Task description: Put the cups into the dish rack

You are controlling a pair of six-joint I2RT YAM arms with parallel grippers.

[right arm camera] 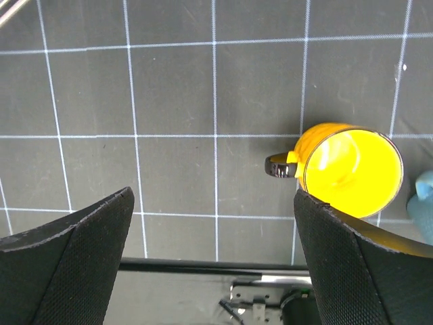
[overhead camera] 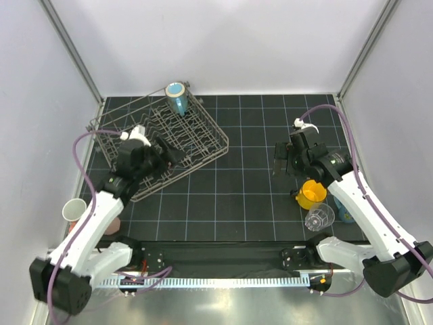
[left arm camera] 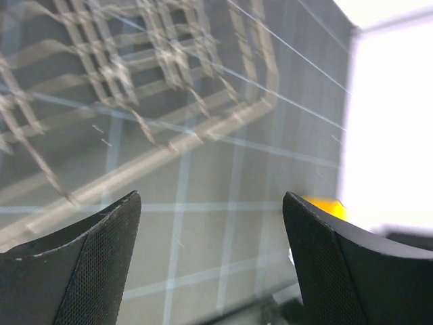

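Observation:
My right gripper should turn and go down and to the right in the top view onto the yellow mug's rim beside the mug's handle, as the mug's opening faces up.
The grey wire dish rack (overhead camera: 203,145) sits at the far left, turned at an angle; it shows blurred in the left wrist view (left arm camera: 135,88). A blue cup (overhead camera: 176,98) stands in its far corner. My left gripper (overhead camera: 176,154) hovers over the rack's near right side, open and empty (left arm camera: 210,200). My right gripper (overhead camera: 279,166) is open and empty above the mat (right arm camera: 213,196), left of a yellow mug (overhead camera: 311,194) (right arm camera: 348,169) that stands upright with its handle pointing left. A clear tumbler (overhead camera: 319,218) stands just in front of the mug. A light blue cup (overhead camera: 344,215) (right arm camera: 423,203) is mostly hidden by my right arm.
At the left edge a pale cup (overhead camera: 74,210) and a salmon-pink cup (overhead camera: 111,225) sit beside my left arm, on the black grid mat (overhead camera: 243,203). White walls close the back and sides. The arm bases and a cable rail line the near edge.

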